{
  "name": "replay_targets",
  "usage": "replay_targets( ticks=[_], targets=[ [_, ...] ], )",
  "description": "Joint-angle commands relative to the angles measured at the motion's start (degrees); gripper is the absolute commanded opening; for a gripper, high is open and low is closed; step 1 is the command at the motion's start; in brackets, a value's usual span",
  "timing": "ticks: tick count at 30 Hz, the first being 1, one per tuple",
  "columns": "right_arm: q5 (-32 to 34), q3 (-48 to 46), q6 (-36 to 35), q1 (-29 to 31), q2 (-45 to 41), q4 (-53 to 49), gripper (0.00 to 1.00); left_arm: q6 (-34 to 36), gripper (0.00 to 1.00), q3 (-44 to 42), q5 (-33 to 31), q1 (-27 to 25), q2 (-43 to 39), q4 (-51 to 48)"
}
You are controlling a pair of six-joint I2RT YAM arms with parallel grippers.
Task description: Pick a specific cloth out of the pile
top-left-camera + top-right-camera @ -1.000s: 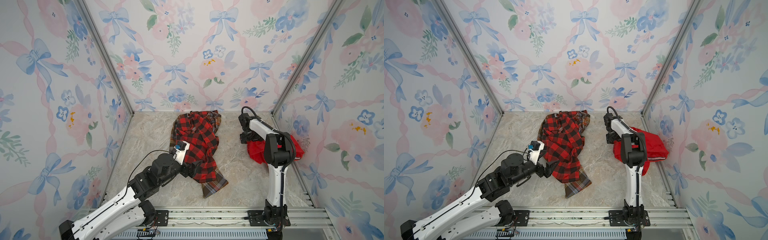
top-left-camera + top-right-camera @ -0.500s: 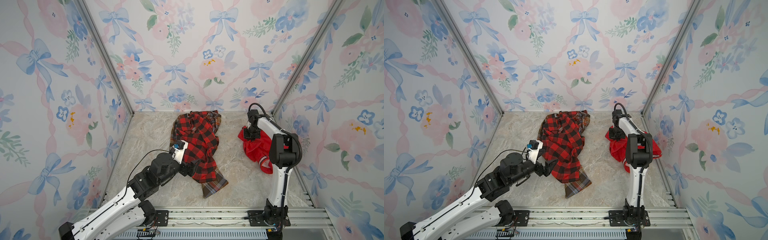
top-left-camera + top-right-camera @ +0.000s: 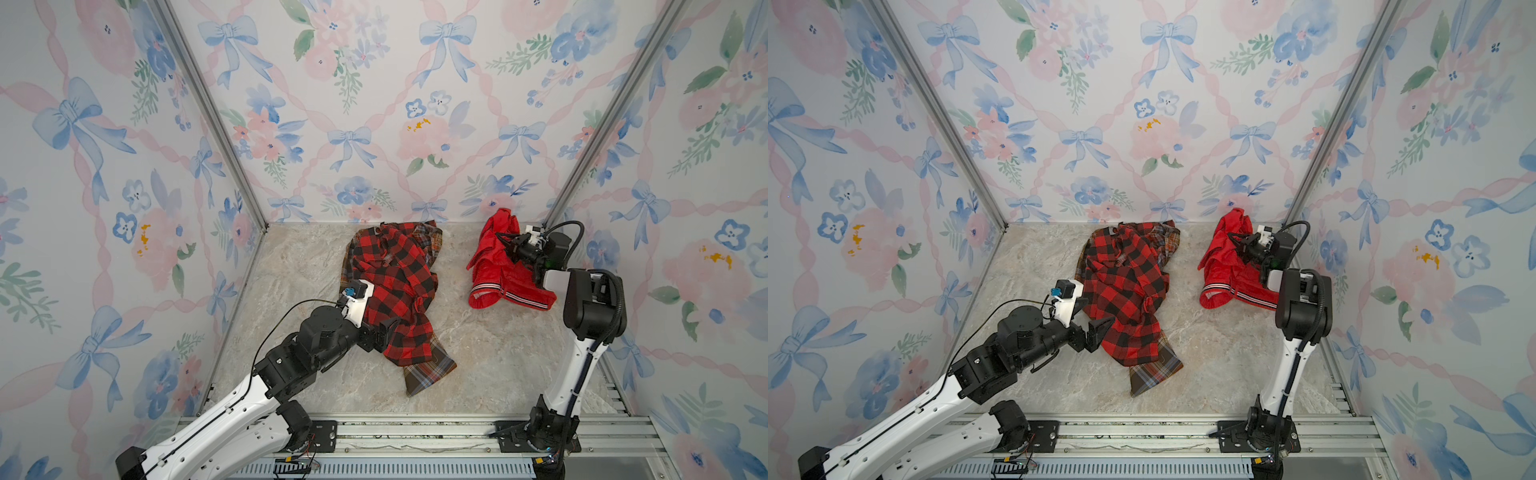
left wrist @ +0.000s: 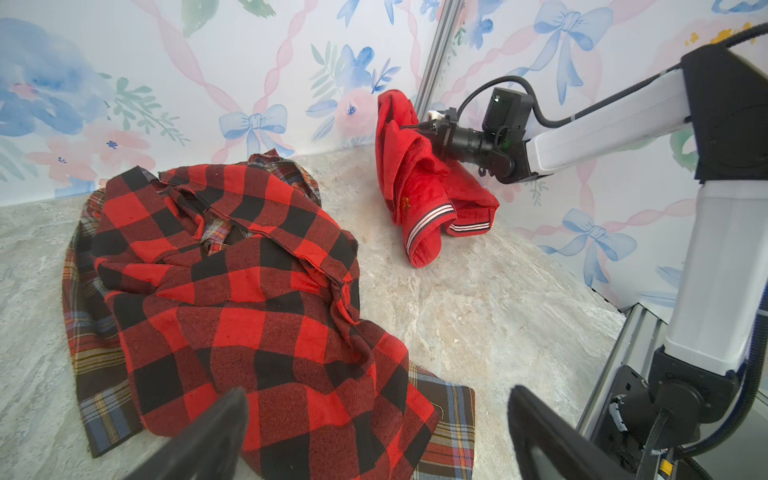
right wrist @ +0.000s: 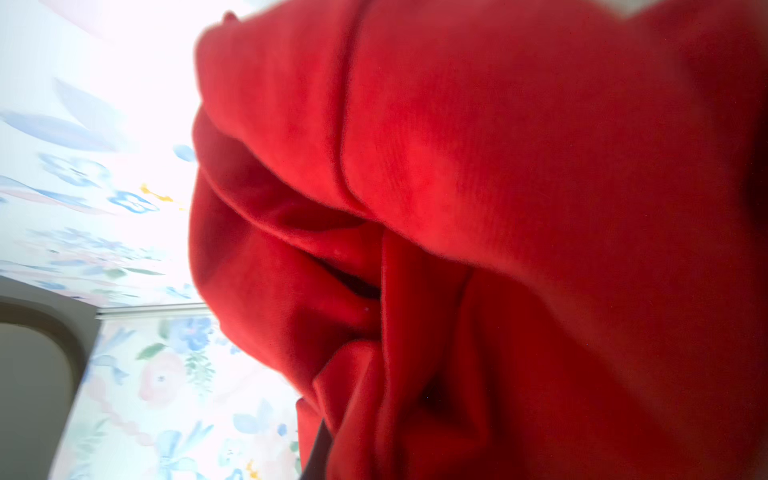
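I need to lower my right gripper next, tilting its fingers down, and let go of the red cloth's raised folds, because the floor where the striped hem rests is below it.
The cloth (image 3: pixel 494 268) (image 3: pixel 1225 266) (image 4: pixel 419 187) is plain bright red with striped hems. It stands apart from the pile, near the back right corner. My right gripper (image 3: pixel 506 242) (image 3: pixel 1236 243) (image 4: pixel 409 126) is shut on its upper folds and holds them raised, while the striped hem rests on the floor. Red fabric (image 5: pixel 498 166) fills the right wrist view and hides the jaws there. The pile (image 3: pixel 395 286) (image 3: pixel 1125 286) (image 4: pixel 232 282) is a red-and-black check shirt over a plaid one, lying mid-floor. My left gripper (image 3: pixel 380 332) (image 3: pixel 1098 328) (image 4: pixel 378 395) hangs open over its near edge, holding nothing.
Floral walls close in on three sides, with metal corner posts (image 3: pixel 582 166) beside the raised cloth. A metal rail (image 3: pixel 415 436) runs along the front and carries both arm bases. Bare marble floor (image 3: pixel 478 345) lies between the pile and the right arm.
My right gripper stayed shut on the red cloth. It dragged the cloth off the right wall, then lifted its upper part. The left arm has not moved.
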Motion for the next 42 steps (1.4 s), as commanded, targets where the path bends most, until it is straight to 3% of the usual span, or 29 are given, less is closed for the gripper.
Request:
replay_targets(
  ticks=[1,5,7,10,11,12,13,14,15,18,22,31,32,33,37,42],
  targets=[
    [-6.5,-2.3,17.8,-0.3,0.3,25.7,0.00,-0.1,0.98,0.6,-0.7,0.4,0.2,-0.5],
    [-5.2,-4.2,16.7,-0.7,0.2,24.8,0.00,-0.4,0.98,0.6,-0.8,0.5,0.2,-0.4],
    [-4.0,-6.9,11.4,-1.7,-1.6,18.0,0.00,-0.7,0.98,0.6,-1.0,0.4,0.2,-0.4],
    [-1.7,-8.6,-10.4,-2.9,-6.7,-11.8,0.00,-0.9,0.98,0.6,-1.6,0.4,0.5,-0.5],
    [1.3,-7.2,-22.5,-3.0,-9.0,-28.2,0.00,-0.9,0.98,0.6,-1.7,0.5,0.7,-0.4],
    [7.2,-4.0,-36.3,-2.9,-10.9,-46.7,0.00,-0.9,0.98,0.6,-1.7,0.4,1.0,-0.5],
    [15.0,-0.4,-45.6,-2.3,-11.8,-60.6,0.00,-0.9,0.98,0.6,-1.6,0.4,1.2,-0.4],
    [22.3,2.5,-52.6,-1.7,-12.0,-69.3,0.00,-0.9,0.98,0.6,-1.5,0.5,1.3,-0.4],
    [28.0,4.4,-55.2,-1.5,-11.6,-74.5,0.00,-0.9,0.98,0.6,-1.4,0.4,1.3,-0.4],
    [33.3,6.3,-54.9,-3.2,-8.9,-79.3,0.00,-1.0,0.98,0.6,-1.9,0.5,1.2,-0.5],
    [45.8,13.0,-59.1,-2.3,-3.7,-88.5,0.00,-0.7,0.98,0.6,-2.1,0.6,1.3,-0.5],
    [47.9,24.1,-57.5,-3.0,5.9,-91.8,0.00,-0.3,0.98,0.6,-2.3,0.8,-0.1,-0.7],
    [47.6,24.2,-57.3,-2.9,5.3,-91.4,0.08,-0.1,0.98,0.6,-2.4,0.9,-0.1,-0.9],
    [47.5,23.9,-57.3,-2.8,4.3,-91.0,0.26,0.1,0.98,0.6,-2.3,1.0,-0.1,-1.1],
    [49.3,19.5,-58.2,-1.5,-6.1,-86.8,0.78,0.1,0.98,0.6,-1.8,1.1,0.4,-1.3],
    [50.3,14.5,-59.0,-1.2,-21.3,-87.6,0.94,-0.7,0.98,0.6,-0.2,1.0,2.1,-1.1]
  ],
)
